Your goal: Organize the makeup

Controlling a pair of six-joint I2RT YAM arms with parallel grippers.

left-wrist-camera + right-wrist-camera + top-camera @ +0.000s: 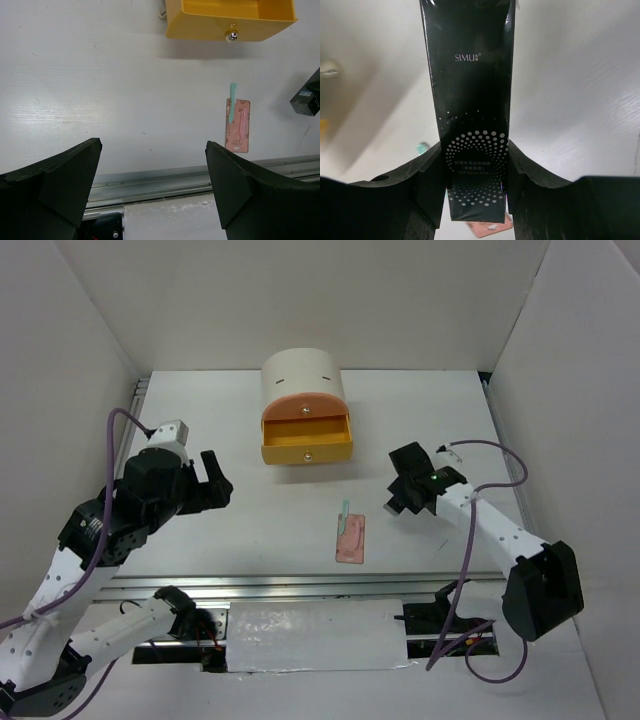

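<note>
My right gripper carries the dark case outward and toward the left in the top view next. It then releases it inside the yellow drawer (306,431), which stands open and empty.
A flat pink palette (350,538) lies on the table in the middle, with a pale teal stick (344,511) lying partly on its far end. Both also show in the left wrist view: the palette (237,125) and the teal stick (232,101). My right gripper (402,498) is shut on a dark rectangular case (470,100) with white dots and "SIMU" on it, held above the table to the right of the palette. My left gripper (215,483) is open and empty, held above the left side of the table. A pink stick shows too, lying on the palette.
A cream drum-shaped box (304,400) stands at the back centre, its yellow drawer (306,443) pulled open and facing forward; the drawer also shows in the left wrist view (230,17). A metal rail (300,585) runs along the near edge. White walls enclose both sides.
</note>
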